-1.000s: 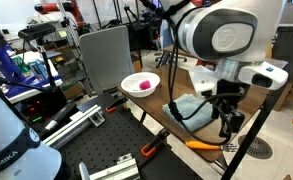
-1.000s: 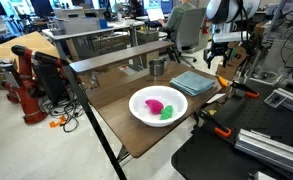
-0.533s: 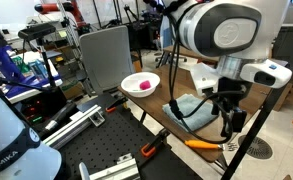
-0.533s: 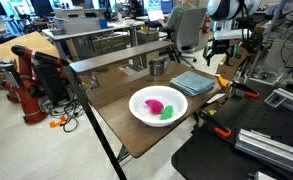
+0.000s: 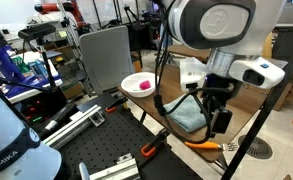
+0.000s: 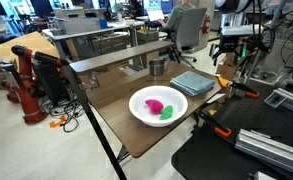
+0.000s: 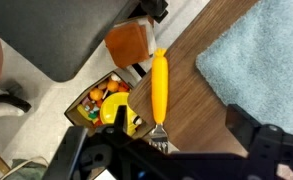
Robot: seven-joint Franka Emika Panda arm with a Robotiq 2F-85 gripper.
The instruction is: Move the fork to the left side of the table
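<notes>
The gripper moves down onto the tine end of the fork next and closes. That end of the fork lies below it, its open fingers already on either side.
The fork has a bright orange handle and silver tines. It lies on the brown wooden table by the table's edge, beside the blue-grey towel. In both exterior views the fork lies at the towel's end of the table. My gripper is open and empty, hanging well above the tines end of the fork, one finger on each side. It also shows in both exterior views.
A white bowl holds pink and green items mid-table. The folded towel lies between bowl and fork. Orange-and-black clamps grip the table edge. A black perforated board adjoins. A bin of objects sits on the floor below.
The arm has moved only slightly; the gripper has shifted sideways a little over the fork's end of the table. The fork, towel and bowl have not moved.
</notes>
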